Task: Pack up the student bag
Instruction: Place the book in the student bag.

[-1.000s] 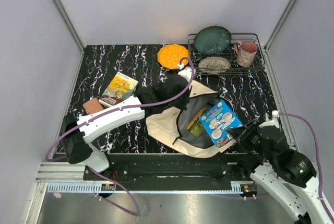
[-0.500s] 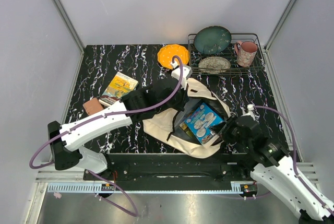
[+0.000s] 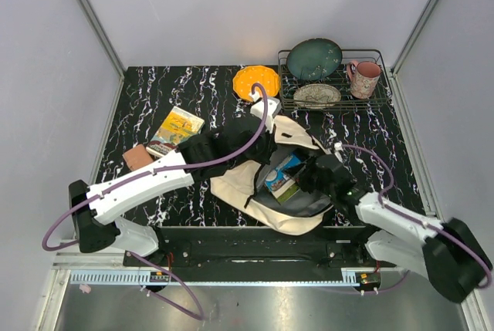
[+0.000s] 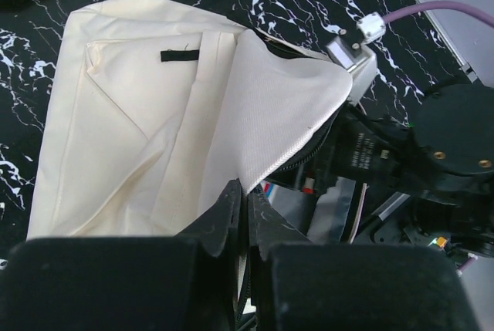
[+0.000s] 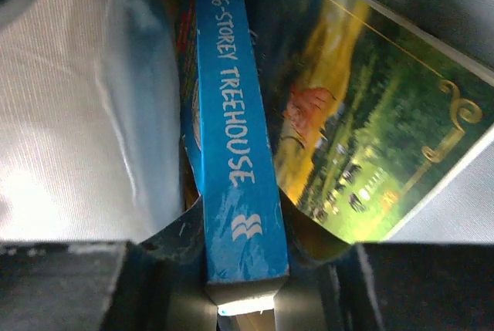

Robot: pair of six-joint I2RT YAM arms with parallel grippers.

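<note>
I should move my right gripper outward and to the left in the overhead view and let go of the spine of the blue book point(image 3: 282, 177). The book is already in the bag point(image 3: 239, 184) beside the green-covered one.
The cream-beige student bag point(image 3: 239, 184) lies open at the table's near middle. My left gripper point(image 4: 245, 201) is shut on the edge of its top flap point(image 4: 270, 115) and holds the flap up. My right gripper point(image 5: 241, 223) is inside the bag's mouth, shut on the spine of a blue book point(image 5: 231, 146) titled "26-Storey Treehouse". That blue book point(image 3: 282, 177) stands on edge in the opening, against the grey lining point(image 5: 69, 115). A green-covered book point(image 5: 363, 153) lies in the bag beside it.
A yellow book point(image 3: 176, 130) and a small brown block point(image 3: 137, 157) lie on the table left of the bag. An orange plate point(image 3: 255, 82) sits at the back. A wire rack point(image 3: 382, 99) at the back right holds a teal plate, a patterned dish and a pink mug.
My right arm has reached left and forward, carrying the blue book from the bag's right rim into its opening and turning it on edge. My left gripper has kept hold of the flap.
</note>
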